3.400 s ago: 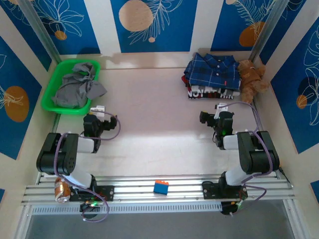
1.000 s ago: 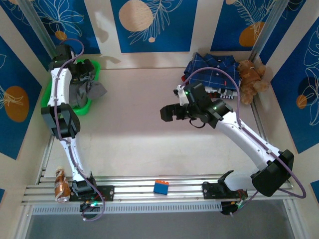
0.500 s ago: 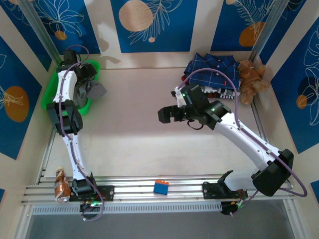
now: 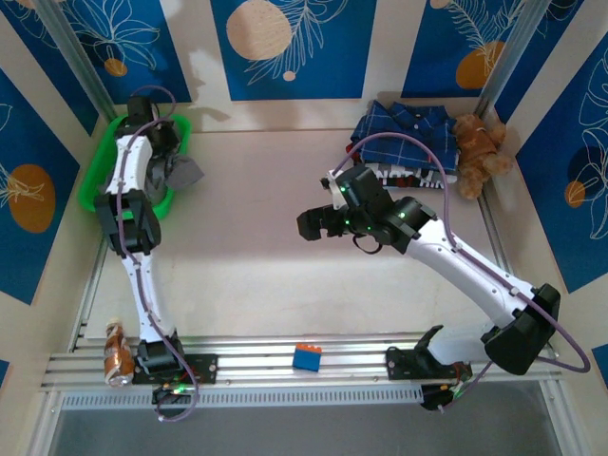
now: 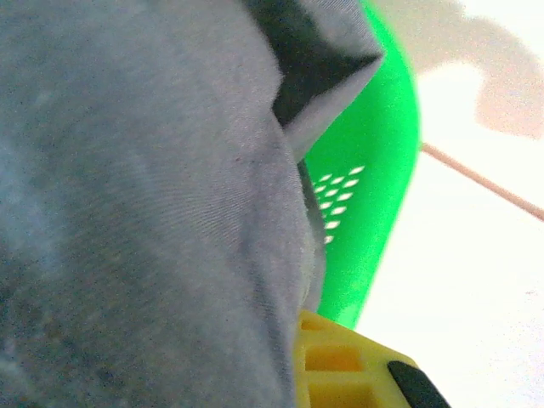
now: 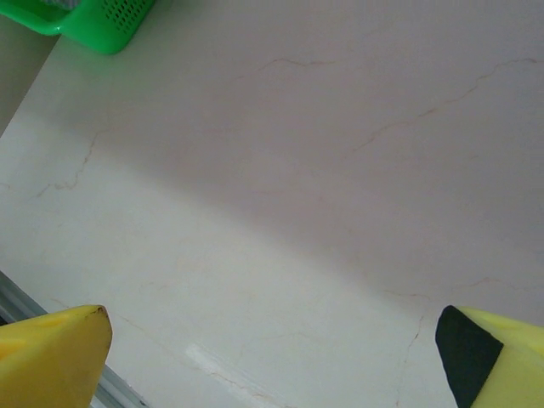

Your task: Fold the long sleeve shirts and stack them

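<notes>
My left gripper carries the grey shirt (image 4: pixel 180 173) up from the basket toward the clothes pile next.
The grey long sleeve shirt (image 4: pixel 180 173) lies crumpled in the green basket (image 4: pixel 103 176) at the back left. My left gripper (image 4: pixel 155 142) reaches down into that basket and is shut on the grey shirt (image 5: pixel 144 212); the cloth presses against its yellow finger (image 5: pixel 353 365) and hides the other finger. The navy plaid shirt (image 4: pixel 404 128) lies folded on top of a clothes pile at the back right. My right gripper (image 4: pixel 309 223) hovers open over the bare middle of the table (image 6: pixel 280 170), its fingers (image 6: pixel 51 357) wide apart and holding nothing.
A brown teddy bear (image 4: pixel 480 147) sits beside the clothes pile in the back right corner. A blue brick (image 4: pixel 306 357) and a can (image 4: pixel 117 361) rest on the front rail. A corner of the green basket (image 6: pixel 93 17) shows in the right wrist view.
My left gripper has closed on the grey shirt in the basket. My right gripper has risen and swung to the left, still open.
</notes>
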Controlling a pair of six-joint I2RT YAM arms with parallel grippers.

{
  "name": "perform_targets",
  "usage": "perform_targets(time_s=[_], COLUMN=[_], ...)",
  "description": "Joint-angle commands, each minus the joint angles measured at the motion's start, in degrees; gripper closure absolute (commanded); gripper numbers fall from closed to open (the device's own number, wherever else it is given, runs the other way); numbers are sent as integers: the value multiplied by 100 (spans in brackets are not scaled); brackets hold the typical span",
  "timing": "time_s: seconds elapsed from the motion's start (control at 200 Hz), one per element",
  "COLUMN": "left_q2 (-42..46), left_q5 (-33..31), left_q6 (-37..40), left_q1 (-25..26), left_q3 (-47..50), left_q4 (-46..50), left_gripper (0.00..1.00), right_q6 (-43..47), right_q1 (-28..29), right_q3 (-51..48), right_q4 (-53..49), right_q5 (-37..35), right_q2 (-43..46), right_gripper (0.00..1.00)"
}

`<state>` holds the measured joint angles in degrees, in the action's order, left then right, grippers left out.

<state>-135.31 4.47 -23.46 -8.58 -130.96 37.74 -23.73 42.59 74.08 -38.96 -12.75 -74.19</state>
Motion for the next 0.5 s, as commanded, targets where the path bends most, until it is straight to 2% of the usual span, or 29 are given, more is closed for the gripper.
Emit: perform_targets(time_s=[0.0, 0.085, 0.23, 0.355, 0.495], left_q2=[1193, 1831, 2828, 3098, 3009], left_q5=[222, 691, 802, 1290, 1844], left_q6=[227, 396, 616, 506, 289], left_q1=[188, 351, 832, 1320, 2124], left_q3=[-10, 182, 245, -628, -1882], left_q4=[-712, -1132, -1638, -1848, -2408], left_gripper=[100, 100, 100, 100, 100], right_q6=[-11, -59, -185, -213, -334], right_q1=[28, 4, -31, -108, -339], right_q3=[-190, -317, -452, -665, -854], right_q4=[282, 336, 325, 526, 714], right_q5=[-364, -478, -604, -586, -561], right_q2=[310, 362, 401, 476, 516], right_gripper=[1, 1, 1, 1, 1])
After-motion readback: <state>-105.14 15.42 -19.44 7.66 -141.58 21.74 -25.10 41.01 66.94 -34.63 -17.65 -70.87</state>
